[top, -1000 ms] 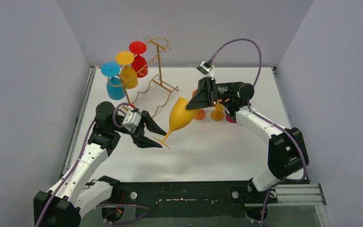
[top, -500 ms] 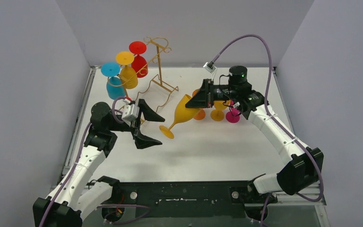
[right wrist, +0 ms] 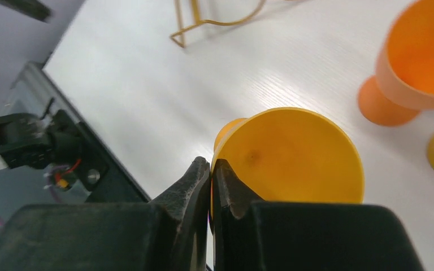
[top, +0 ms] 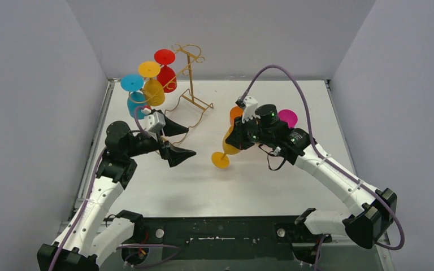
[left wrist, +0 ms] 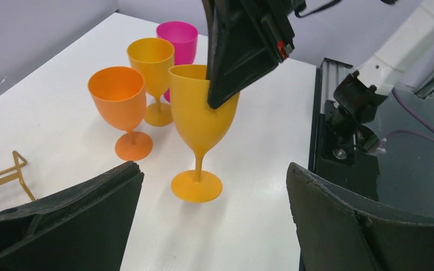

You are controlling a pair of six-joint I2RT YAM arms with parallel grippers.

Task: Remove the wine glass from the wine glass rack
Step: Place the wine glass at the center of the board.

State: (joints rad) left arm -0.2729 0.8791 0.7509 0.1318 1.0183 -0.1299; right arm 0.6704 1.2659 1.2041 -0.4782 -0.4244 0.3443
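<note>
The robot's right hand will turn next and carry the yellow glass to the right in the top view, in front of the magenta one, where the table is clear.
A yellow wine glass (top: 230, 147) hangs nearly upright right of centre, its foot (left wrist: 196, 186) at or just above the tabletop. My right gripper (right wrist: 211, 164) is shut on its rim, one finger inside the bowl (right wrist: 294, 152). My left gripper (top: 191, 141) stands wide open to the glass's left, apart from it, and the left wrist view shows the glass (left wrist: 200, 121) beyond its jaws. The gold wine glass rack (top: 191, 84) stands at the back left. Blue (top: 137, 104), yellow (top: 153, 90) and red (top: 166, 79) glasses hang upside down on it.
Upright on the table behind the held glass are an orange glass (left wrist: 117, 93), a yellow one (left wrist: 151, 56) and a magenta one (left wrist: 178, 36). The rack's wavy base rails (top: 181, 121) lie just behind my left gripper. White walls close in three sides.
My left gripper opened wide, let go of the glass's foot and drew back toward the rack. The right arm swung the glass from tilted to nearly upright and lowered it.
</note>
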